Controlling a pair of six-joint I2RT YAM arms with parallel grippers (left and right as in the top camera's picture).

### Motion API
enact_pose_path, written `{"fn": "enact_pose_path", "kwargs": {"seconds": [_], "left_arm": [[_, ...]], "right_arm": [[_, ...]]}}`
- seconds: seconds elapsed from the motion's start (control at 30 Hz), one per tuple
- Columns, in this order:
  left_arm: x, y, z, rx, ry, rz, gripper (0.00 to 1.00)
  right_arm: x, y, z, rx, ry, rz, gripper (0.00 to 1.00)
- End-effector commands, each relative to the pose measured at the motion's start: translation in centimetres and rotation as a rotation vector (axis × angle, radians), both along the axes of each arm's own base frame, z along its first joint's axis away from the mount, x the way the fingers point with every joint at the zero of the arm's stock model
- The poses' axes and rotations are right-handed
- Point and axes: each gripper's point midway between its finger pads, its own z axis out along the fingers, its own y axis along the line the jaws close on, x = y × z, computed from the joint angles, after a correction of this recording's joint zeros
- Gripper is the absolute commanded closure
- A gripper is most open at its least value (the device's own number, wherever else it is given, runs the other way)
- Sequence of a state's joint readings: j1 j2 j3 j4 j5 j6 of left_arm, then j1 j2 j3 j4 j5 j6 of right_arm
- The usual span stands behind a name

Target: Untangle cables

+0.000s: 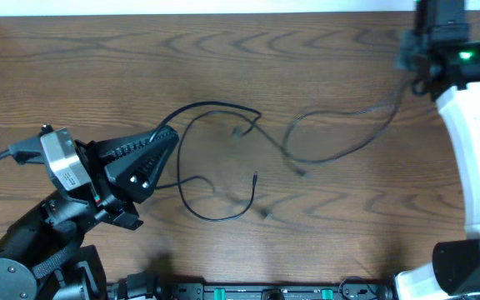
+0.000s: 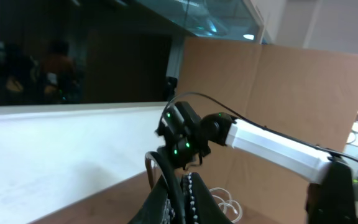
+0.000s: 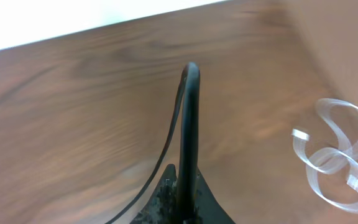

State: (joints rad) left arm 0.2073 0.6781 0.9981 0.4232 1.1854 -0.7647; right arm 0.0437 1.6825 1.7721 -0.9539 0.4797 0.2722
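My right gripper is above the cable's loop (image 1: 350, 133), which is to its left in the overhead view. It will lower back toward that loop next and free the cable.
Two thin black cables lie on the wooden table. One black cable (image 1: 215, 105) loops from my left gripper (image 1: 167, 137) across the middle, with a lower loop (image 1: 211, 217) and plug ends near the centre. My left gripper (image 2: 182, 186) is shut on this cable. The other black cable (image 1: 340, 153) runs from the centre right up to my right gripper (image 1: 408, 62) at the far right corner. My right gripper (image 3: 188, 180) is shut on it; the cable (image 3: 190, 112) arches up from the jaws. A white cable (image 3: 334, 155) lies coiled on the table, also in the left wrist view (image 2: 225, 202).
The table's far edge meets a white strip (image 1: 198, 7). The right arm's white link (image 1: 473, 142) stretches along the right side. A cardboard panel (image 2: 303, 93) stands behind the right arm. The left arm's base (image 1: 23, 258) fills the near left corner.
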Motion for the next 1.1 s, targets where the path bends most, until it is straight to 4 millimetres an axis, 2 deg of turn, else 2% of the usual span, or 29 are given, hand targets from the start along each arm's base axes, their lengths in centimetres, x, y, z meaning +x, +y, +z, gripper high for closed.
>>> {"fn": "enact_pose_path", "kwargs": {"seconds": [0.0,0.1,0.2,0.3,0.4,0.5,0.7,0.8,0.9,1.07], "left_arm": [[-1.1,-0.5,0.4,0.011,0.005,-0.041,0.93],[-1.0,-0.5,0.3,0.011,0.006,-0.040,0.92],[-0.7,-0.4,0.3,0.011,0.010,-0.039,0.92],[-0.3,-0.4,0.1,0.008,0.024,-0.040,0.93],[0.4,-0.2,-0.2,0.011,0.035,-0.041,0.93],[1.0,-0.3,-0.7,0.030,0.040,-0.052,0.93],[3.1,0.0,-2.1,0.028,0.120,-0.070,0.93],[3.8,0.1,-2.6,0.031,0.146,-0.084,0.93],[4.1,0.1,-2.8,0.031,0.155,-0.087,0.93],[4.1,0.1,-2.8,0.031,0.154,-0.087,0.92]], "right_arm": [[-1.7,-6.2,0.7,-0.029,-0.049,-0.254,0.99],[-1.5,-6.6,-0.8,0.127,-0.031,-0.207,0.99],[-0.8,-4.9,-1.9,0.302,-0.013,-0.070,0.99],[-0.2,-1.8,-2.2,0.452,-0.004,0.100,0.99],[0.1,1.2,-2.0,0.502,0.007,0.263,0.99],[0.1,5.2,-1.5,0.506,0.026,0.497,0.99],[-2.1,11.5,-2.9,0.455,0.156,0.766,0.99],[-4.2,14.0,-4.9,0.485,0.284,0.812,0.99],[-7.0,16.4,-7.7,0.536,0.452,0.832,0.99],[-10.1,18.4,-13.9,0.534,0.673,0.842,0.99]]}}
